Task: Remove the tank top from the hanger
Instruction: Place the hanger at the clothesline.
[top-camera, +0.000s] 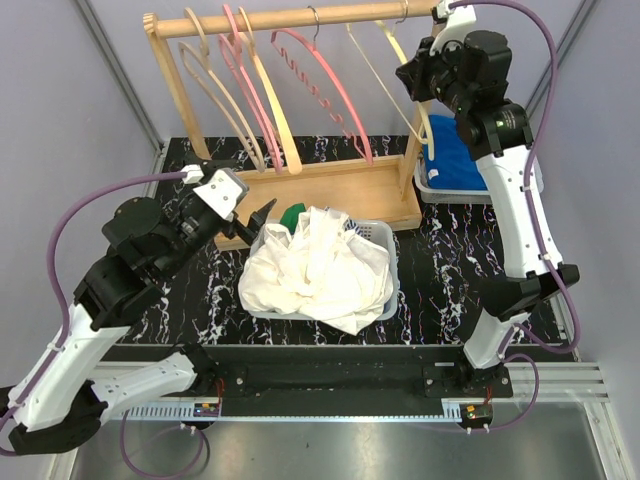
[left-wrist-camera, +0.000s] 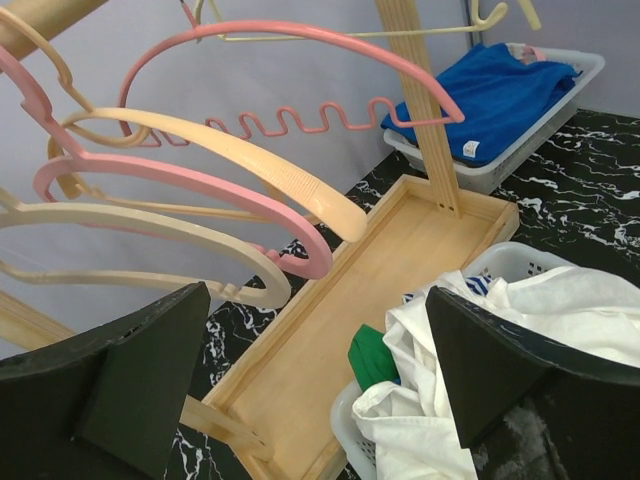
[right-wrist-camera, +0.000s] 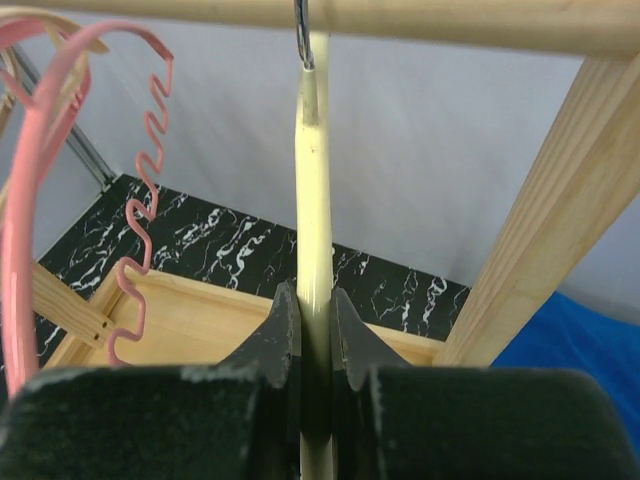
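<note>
Next, my right gripper opens just below the wooden rod (top-camera: 290, 18), with hardly a shift, and lets go of the bare cream hanger, as its hook already hangs there.
My right gripper (top-camera: 416, 88) (right-wrist-camera: 315, 310) is shut on a bare cream hanger (top-camera: 405, 60) (right-wrist-camera: 314, 200), which hangs by its hook from the wooden rod (top-camera: 290, 18) near the rack's right post. No garment hangs on it. A heap of white clothes (top-camera: 315, 265) (left-wrist-camera: 560, 310) fills the white basket (top-camera: 385, 235) in front of the rack; I cannot tell which piece is the tank top. My left gripper (top-camera: 268, 212) (left-wrist-camera: 315, 295) stands open and empty over the basket's back left corner.
Several bare pink and cream hangers (top-camera: 260, 90) (left-wrist-camera: 220, 170) hang along the rod. The rack's wooden base tray (top-camera: 340, 185) (left-wrist-camera: 400, 260) lies behind the basket. A green garment (top-camera: 291, 213) (left-wrist-camera: 375, 355) shows at the basket's edge. A bin of blue cloth (top-camera: 450, 165) (left-wrist-camera: 500, 90) stands at the right.
</note>
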